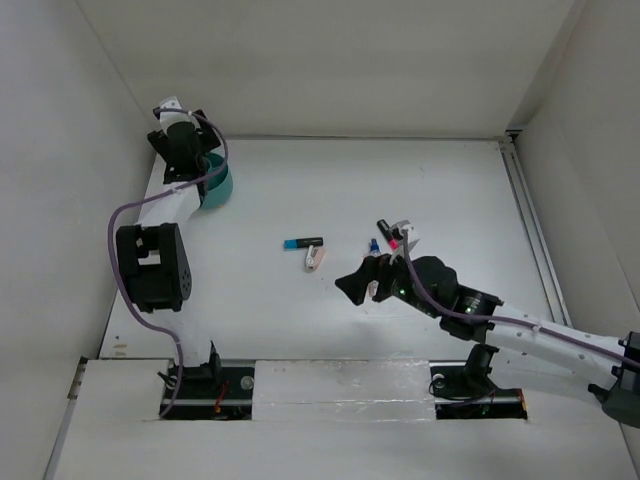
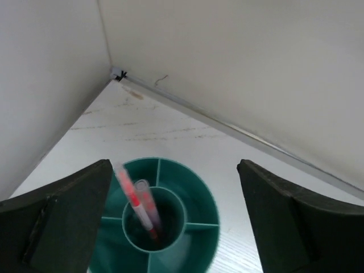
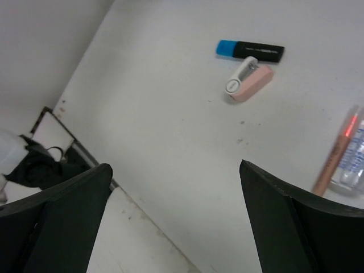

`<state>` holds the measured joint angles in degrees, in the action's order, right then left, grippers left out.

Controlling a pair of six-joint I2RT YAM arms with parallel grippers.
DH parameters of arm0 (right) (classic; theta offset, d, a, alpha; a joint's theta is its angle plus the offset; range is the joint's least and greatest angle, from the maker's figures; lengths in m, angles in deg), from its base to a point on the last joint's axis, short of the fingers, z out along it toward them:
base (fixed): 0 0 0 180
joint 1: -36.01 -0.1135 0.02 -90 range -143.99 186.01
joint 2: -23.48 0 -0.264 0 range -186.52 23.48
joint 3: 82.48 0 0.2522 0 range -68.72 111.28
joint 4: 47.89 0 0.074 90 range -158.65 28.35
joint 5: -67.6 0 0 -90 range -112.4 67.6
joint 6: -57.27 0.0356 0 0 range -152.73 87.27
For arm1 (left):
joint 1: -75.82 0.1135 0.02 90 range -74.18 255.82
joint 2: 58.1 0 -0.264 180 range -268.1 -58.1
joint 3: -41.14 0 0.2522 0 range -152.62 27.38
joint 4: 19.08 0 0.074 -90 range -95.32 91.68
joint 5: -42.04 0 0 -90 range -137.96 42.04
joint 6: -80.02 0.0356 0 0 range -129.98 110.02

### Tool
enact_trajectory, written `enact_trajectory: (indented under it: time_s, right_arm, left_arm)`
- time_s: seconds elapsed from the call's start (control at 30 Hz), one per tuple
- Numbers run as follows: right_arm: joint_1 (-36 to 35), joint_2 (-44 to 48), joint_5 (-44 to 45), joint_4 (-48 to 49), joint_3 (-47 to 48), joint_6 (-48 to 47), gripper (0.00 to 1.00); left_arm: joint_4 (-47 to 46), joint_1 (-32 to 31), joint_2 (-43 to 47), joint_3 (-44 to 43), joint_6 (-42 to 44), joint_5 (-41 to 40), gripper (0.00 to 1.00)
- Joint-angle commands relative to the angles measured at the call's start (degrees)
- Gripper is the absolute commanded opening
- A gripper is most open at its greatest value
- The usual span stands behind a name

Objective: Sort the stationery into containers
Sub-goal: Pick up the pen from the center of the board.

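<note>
Next, my right gripper goes down toward the right in its wrist view and turns onto the salmon pen's body [image 3: 330, 166], since the pen lies angled to the open fingers.
The round teal tub [image 2: 196, 196] with inner dividers stands at the table's far left [image 1: 222, 188]. Two salmon-pink pens [image 2: 142, 205] lean in its middle compartment; one is blurred. My left gripper [image 2: 173, 170] hangs open right above the tub, holding nothing [image 1: 188, 160]. On the middle of the table lie a black marker with a blue end [image 1: 303, 242] [image 3: 250, 51] and a pink-white USB stick [image 1: 314, 259] [image 3: 248, 83]. A salmon pen [image 3: 335, 153] and a clear bottle [image 3: 354, 153] lie further right. My right gripper [image 1: 360, 282] [image 3: 175, 168] hovers open and empty near them.
A black marker with a pink end [image 1: 388, 232] and a small blue-capped bottle [image 1: 374, 245] lie just beyond the right gripper. White walls enclose the table on the left, back and right. The tub sits close to the back-left corner [image 2: 118, 73].
</note>
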<state>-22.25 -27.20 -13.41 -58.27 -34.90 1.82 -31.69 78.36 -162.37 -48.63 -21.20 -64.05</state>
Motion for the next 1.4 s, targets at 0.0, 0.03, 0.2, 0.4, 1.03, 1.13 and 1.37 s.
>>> enact_trajectory:
  time_s: [0.0,0.03,0.2,0.4,1.03,1.13,1.37]
  right_arm:
    - [0.2,-3.8,7.3,-4.3,3.8,1.6,1.00]
    - [2.1,-5.3,7.4,-5.5,4.6,2.4,1.00]
    - [11.3,-20.8,6.6,-17.0,14.9,3.8,1.00]
    - [14.0,-26.8,9.4,-21.9,20.0,1.8,0.90]
    - [11.9,-34.4,10.3,-21.7,19.3,3.2,0.66]
    - [11.3,-36.8,10.3,-21.1,18.6,3.7,0.65]
    - [9.5,-37.9,10.9,-20.0,17.3,4.9,0.64]
  left_arm:
    - [-0.9,-2.6,9.4,-5.6,0.4,1.3,0.92]
    - [0.4,-3.5,10.0,-7.1,0.4,1.3,0.99]
    - [15.4,-4.0,11.9,-18.5,-5.6,8.3,0.99]
    - [27.3,-4.0,18.6,-21.3,-11.4,14.6,0.99]
    - [44.7,-4.0,51.8,14.3,-13.9,14.8,0.99]
    - [44.7,-4.0,54.7,18.6,-13.0,13.5,0.99]
    - [43.2,-4.0,55.2,21.3,-13.0,15.6,0.99]
